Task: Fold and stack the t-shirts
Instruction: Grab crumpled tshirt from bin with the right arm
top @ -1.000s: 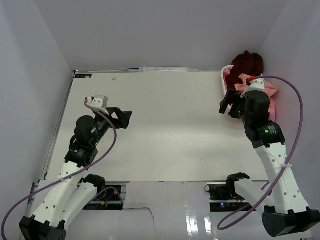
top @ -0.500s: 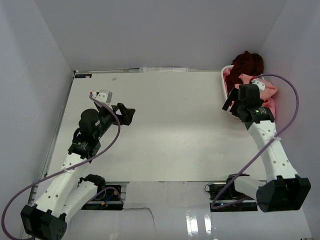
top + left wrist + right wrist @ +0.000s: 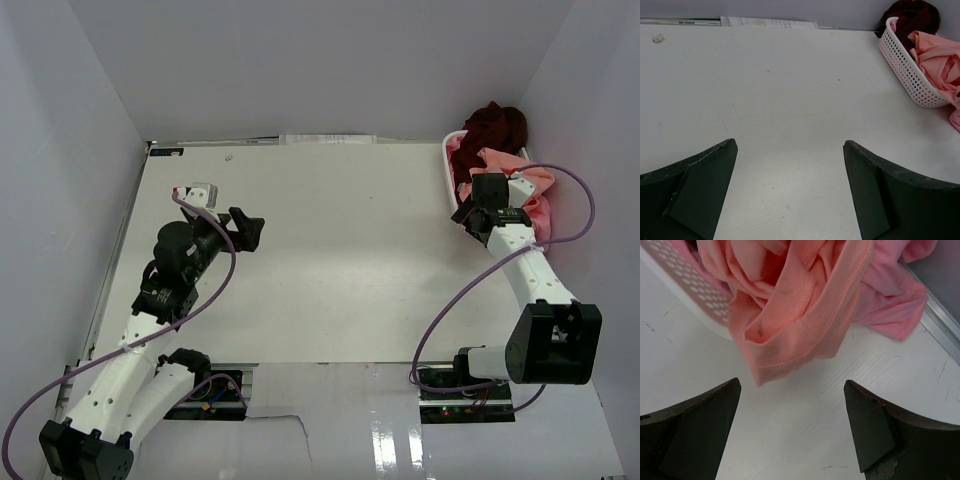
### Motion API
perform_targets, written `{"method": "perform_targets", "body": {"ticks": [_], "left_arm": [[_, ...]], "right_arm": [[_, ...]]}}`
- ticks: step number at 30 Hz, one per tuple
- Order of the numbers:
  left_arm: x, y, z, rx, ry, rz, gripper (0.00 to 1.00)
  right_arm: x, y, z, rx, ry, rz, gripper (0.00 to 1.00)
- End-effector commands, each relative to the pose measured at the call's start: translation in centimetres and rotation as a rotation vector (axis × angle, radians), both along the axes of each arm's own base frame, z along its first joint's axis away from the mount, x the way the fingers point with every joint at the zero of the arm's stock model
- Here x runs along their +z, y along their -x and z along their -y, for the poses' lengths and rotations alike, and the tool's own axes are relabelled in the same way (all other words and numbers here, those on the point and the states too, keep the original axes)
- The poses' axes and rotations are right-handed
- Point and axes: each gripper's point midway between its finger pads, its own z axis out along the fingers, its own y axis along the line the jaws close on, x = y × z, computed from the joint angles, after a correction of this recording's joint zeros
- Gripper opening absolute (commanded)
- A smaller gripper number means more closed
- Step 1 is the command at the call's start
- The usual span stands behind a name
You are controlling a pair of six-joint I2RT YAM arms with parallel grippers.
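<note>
The salmon-pink t-shirt's fold hangs out past the basket rim, so the robot's right gripper should move outward, bring its open fingers around the fold's lower hem (image 3: 794, 359) and close.
A salmon-pink t-shirt (image 3: 520, 175) lies crumpled in the white basket (image 3: 447, 160) at the back right, and a fold of it (image 3: 800, 305) hangs over the rim onto the table. A dark maroon t-shirt (image 3: 495, 125) is bunched at the basket's far end. A brighter pink t-shirt (image 3: 890, 305) lies beside the salmon one. My right gripper (image 3: 470, 215) is open and empty just short of the hanging fold, jaws wide apart (image 3: 792, 385). My left gripper (image 3: 250, 232) is open and empty over bare table at the left (image 3: 790, 145).
The basket (image 3: 905, 70) stands against the right wall. A metal rail (image 3: 935, 320) runs along the table's right edge. Grey walls close in the back and both sides. A paper strip (image 3: 767, 22) lies at the back edge.
My right arm has swung back and to the right, bringing its gripper up to the near end of the basket. My left gripper has shifted only slightly.
</note>
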Motion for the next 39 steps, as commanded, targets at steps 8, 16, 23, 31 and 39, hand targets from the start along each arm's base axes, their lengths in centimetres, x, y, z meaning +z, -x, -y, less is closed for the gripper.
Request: {"method": "perform_targets", "body": {"ticks": [8, 16, 23, 31, 39], "left_arm": [[0.5, 0.0, 0.4, -0.022, -0.005, 0.010, 0.98], [0.1, -0.2, 0.5, -0.029, -0.010, -0.001, 0.98], [-0.1, -0.3, 0.8, -0.040, -0.011, -0.010, 0.98], [-0.3, -0.5, 1.0, -0.048, -0.011, -0.018, 0.98], [-0.6, -0.6, 1.1, -0.048, -0.014, -0.027, 0.98]], "right_arm": [[0.5, -4.4, 3.9, -0.100, 0.090, 0.048, 0.90], [1.5, -6.2, 3.5, -0.035, 0.094, 0.085, 0.10], [5.8, -7.9, 1.0, 0.109, 0.044, 0.191, 0.08], [18.0, -10.3, -9.2, 0.620, -0.101, 0.549, 0.08], [34.7, -8.5, -17.8, 1.020, -0.153, 0.778, 0.08]]}}
